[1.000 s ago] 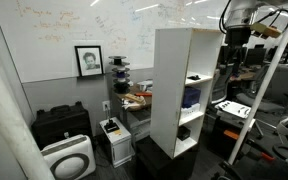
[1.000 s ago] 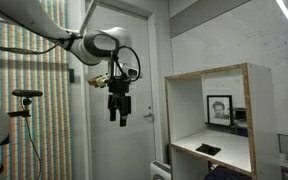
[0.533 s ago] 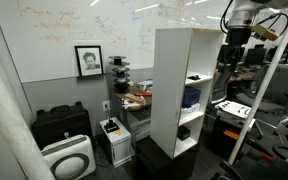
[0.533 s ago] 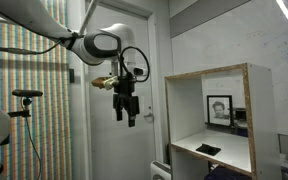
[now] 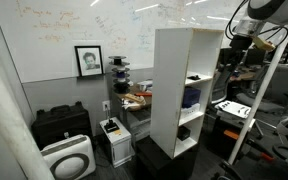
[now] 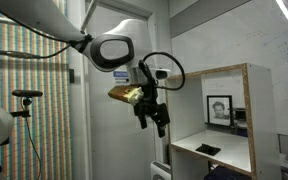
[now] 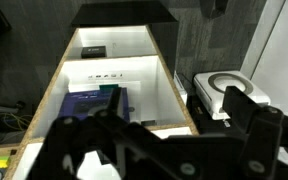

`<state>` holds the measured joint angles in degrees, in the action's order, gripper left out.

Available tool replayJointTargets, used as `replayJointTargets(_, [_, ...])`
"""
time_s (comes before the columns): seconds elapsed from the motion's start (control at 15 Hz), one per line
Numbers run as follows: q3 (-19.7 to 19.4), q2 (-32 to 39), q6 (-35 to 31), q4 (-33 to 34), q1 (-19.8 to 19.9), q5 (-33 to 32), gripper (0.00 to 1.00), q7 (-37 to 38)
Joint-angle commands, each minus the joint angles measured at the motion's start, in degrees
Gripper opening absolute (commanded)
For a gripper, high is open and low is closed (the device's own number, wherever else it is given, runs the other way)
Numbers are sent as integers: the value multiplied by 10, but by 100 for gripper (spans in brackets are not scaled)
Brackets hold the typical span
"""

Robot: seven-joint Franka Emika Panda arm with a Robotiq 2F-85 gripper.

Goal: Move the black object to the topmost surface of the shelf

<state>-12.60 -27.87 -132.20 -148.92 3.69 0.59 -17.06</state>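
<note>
The black object (image 6: 207,149) is outward and below my gripper, inside the shelf's upper section. My gripper should reach outward through the shelf's open side and lower onto it.
The tall white shelf (image 5: 174,80) stands mid-room, and its upper compartment shows in an exterior view (image 6: 259,110). A small, low black object (image 6: 209,150) lies on the floor of that upper compartment. It also shows as a small dark item in an exterior view (image 5: 195,78). My gripper (image 6: 154,116) hangs in the air in front of the shelf's open side, apart from it, open and empty. It sits high beside the shelf (image 5: 242,45). In the wrist view the dark fingers (image 7: 169,140) fill the foreground above the compartments (image 7: 54,85).
Lower compartments hold a dark-blue block (image 7: 94,103) and another small black item (image 7: 94,50). A white air purifier (image 7: 224,92) and a black box (image 5: 159,160) stand on the floor by the shelf. A wall with multicoloured stripes stands beside my arm, and a door (image 6: 109,140) is behind it.
My gripper has moved toward the shelf and lower, and the wrist has tilted. Nothing on the shelf has moved.
</note>
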Motion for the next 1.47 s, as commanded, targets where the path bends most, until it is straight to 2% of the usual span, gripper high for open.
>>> replayJointTargets(0.0, [-6,98,-73,53,11,-9,100,-10])
replayJointTargets(0.33, [9,211,-112,142,27,-44,100,17])
replayJointTargets(0.6, [21,288,-149,209,37,-104,100,79])
replayJointTargets(0.73, [26,317,-169,232,32,-108,100,103])
replayJointTargets(1.13, [46,391,-175,295,26,-87,100,121])
replayJointTargets(1.2, [49,400,-174,303,26,-85,97,122])
replayJointTargets(1.27, [50,404,-176,305,26,-84,73,124])
replayJointTargets(1.4, [52,405,-180,304,28,-78,69,119])
